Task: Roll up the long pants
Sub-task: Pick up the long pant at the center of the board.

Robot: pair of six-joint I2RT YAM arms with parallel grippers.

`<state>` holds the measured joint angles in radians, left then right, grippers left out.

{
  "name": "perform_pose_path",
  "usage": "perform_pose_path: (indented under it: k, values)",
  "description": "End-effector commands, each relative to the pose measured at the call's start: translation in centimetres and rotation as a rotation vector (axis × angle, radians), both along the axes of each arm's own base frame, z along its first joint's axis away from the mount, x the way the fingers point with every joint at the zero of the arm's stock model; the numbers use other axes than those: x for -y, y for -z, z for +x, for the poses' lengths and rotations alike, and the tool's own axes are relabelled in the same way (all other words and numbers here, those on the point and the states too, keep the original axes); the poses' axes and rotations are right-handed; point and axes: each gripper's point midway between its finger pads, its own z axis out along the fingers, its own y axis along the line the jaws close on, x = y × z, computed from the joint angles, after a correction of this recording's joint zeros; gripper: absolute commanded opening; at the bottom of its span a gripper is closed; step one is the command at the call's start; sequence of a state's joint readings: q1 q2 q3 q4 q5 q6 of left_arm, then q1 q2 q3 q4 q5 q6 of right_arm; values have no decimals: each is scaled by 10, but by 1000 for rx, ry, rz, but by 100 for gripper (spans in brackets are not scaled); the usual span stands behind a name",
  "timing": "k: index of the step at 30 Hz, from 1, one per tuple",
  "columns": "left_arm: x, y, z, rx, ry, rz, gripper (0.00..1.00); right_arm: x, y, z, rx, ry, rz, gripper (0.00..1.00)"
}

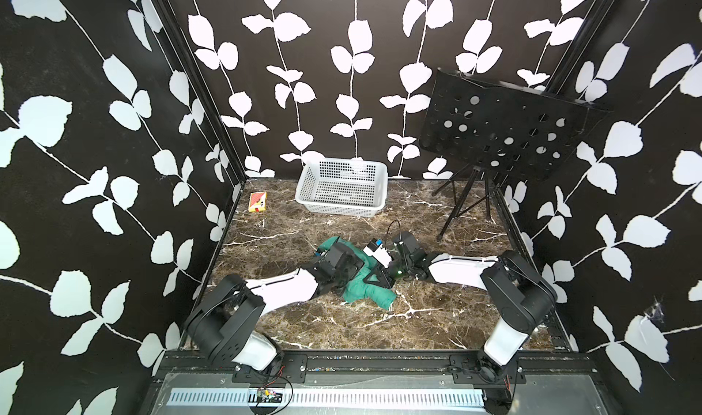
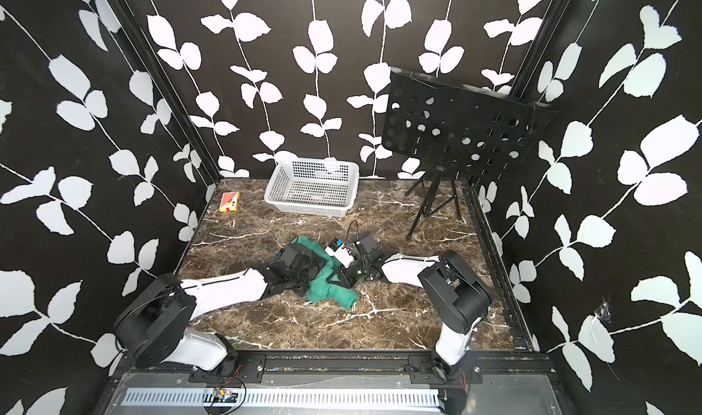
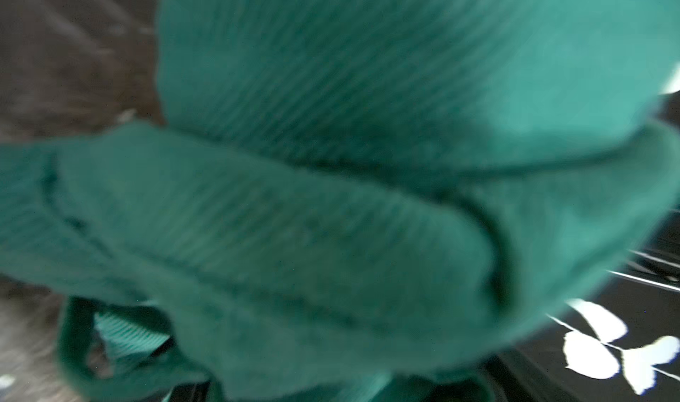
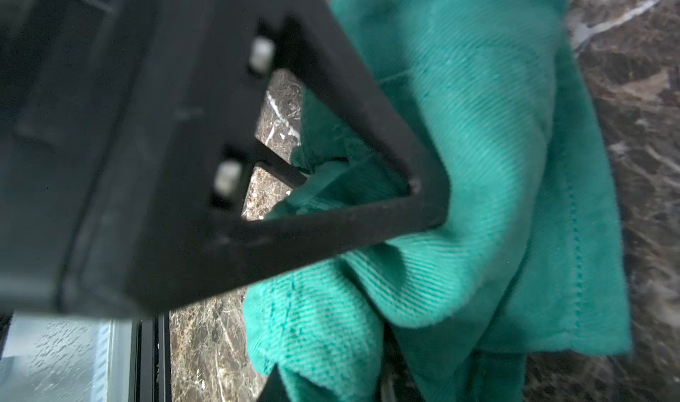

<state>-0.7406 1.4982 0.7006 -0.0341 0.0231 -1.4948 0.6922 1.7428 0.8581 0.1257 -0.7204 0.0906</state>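
The bundle's middle fold (image 1: pixel 367 264) lies between the robot's left gripper and its right gripper, and the bundle's far end sticks out, so the robot should push outward and into the fold to close.
The long pants (image 1: pixel 366 295) (image 2: pixel 330 292) lie as a bunched teal-green bundle in the middle of the marble table. My left gripper (image 1: pixel 361 270) reaches into the bundle from the left. Cloth (image 3: pixel 331 216) fills the left wrist view and hides the jaws there. One of its black triangular fingers (image 4: pixel 404 205) shows in the right wrist view, pressed into a fold. My right gripper (image 1: pixel 383 284) comes in from the right at the bundle's near end. A fold of the pants (image 4: pixel 331 345) sits pinched between its fingertips.
A white plastic basket (image 1: pixel 342 208) stands at the back centre. A small red and yellow box (image 1: pixel 257 201) lies at the back left. A black perforated music stand (image 1: pixel 501 128) on tripod legs (image 1: pixel 456 211) occupies the back right.
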Motion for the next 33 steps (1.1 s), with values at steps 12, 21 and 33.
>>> perform_pose_path:
  k: [12,21,33]
  values:
    - [-5,82,-33,-337,322,261,28,14,19,-38,-167,-48,-79,0]
    - [1,56,-8,-206,317,268,0,38,-23,-3,62,177,-112,76]
    - [-18,10,-10,-121,199,274,0,79,-40,39,-188,698,-124,71]
